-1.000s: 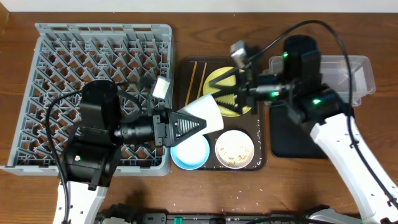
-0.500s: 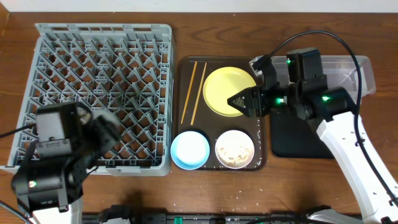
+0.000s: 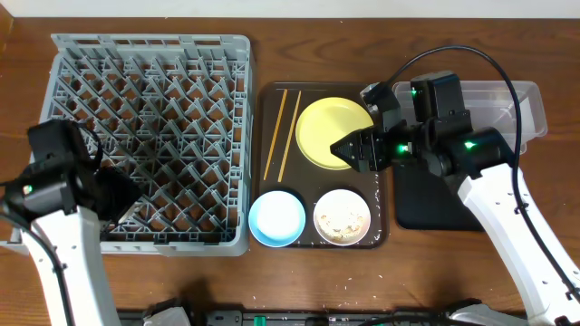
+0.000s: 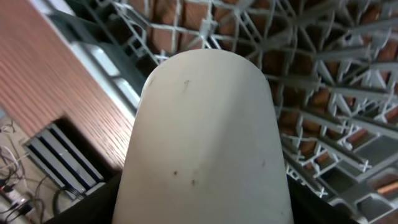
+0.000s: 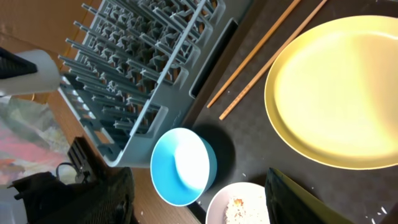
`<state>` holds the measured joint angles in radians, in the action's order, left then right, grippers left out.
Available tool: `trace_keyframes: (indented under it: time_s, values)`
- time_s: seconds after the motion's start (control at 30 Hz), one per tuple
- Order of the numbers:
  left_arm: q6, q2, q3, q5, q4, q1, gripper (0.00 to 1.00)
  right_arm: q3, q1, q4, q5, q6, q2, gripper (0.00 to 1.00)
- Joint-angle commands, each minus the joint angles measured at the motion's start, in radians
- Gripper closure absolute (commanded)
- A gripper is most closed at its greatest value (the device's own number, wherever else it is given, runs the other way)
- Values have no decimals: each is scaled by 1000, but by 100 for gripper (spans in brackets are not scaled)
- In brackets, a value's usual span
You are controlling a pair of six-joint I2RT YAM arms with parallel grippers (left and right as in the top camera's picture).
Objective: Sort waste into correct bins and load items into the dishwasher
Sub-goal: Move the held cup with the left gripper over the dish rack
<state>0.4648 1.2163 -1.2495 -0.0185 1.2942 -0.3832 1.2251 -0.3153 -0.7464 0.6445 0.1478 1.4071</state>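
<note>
I will lower the small white cup in my left gripper onto the pegs (image 3: pixel 121 229) beside the rack's near rim next and release it, because it still hangs above them.
My left gripper (image 4: pixel 202 211) is shut on the small white cup (image 4: pixel 205 130), held over the front left part of the grey dish rack (image 3: pixel 149 100); in the overhead view that gripper (image 3: pixel 113 195) hides the cup. My right gripper (image 3: pixel 349 149) is open and empty, above the right edge of the yellow plate (image 3: pixel 326 131). In the right wrist view its fingers (image 5: pixel 205 199) frame the light blue bowl (image 5: pixel 183 165) and the beige bowl (image 5: pixel 239 208) holding rice crumbs. Two chopsticks (image 3: pixel 283 136) lie left of the plate. The snack wrapper is out of view.
The plate, both bowls and the chopsticks sit on a dark brown serving tray (image 3: pixel 376 204). A clear tub (image 3: pixel 526 104) stands at the back right, with the black tray (image 3: pixel 426 195) in front of it, under my right arm. Cables trail over both arms.
My left arm has swung from the table's middle to the far left of the rack, carrying the white cup. My right gripper has edged slightly right over the plate.
</note>
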Motion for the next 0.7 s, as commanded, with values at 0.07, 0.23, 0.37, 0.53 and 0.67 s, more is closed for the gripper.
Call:
trace_keyframes:
  time_s: [0.07,0.23,0.37,0.53,0.67]
  values:
    - [-91,50,16,157,0,57,51,6,-6,-2,-13,-18,0,34]
    - [-160,55,17,180,-4,187,51,6,-6,-2,-12,-18,0,33]
    - [-146,56,24,95,-12,267,50,6,-6,-6,-12,-18,0,33]
    - [-153,56,79,172,-17,343,50,6,-6,-9,-12,-18,0,31]
    - [-154,56,155,175,-62,455,50,6,-6,-5,-13,-18,0,29]
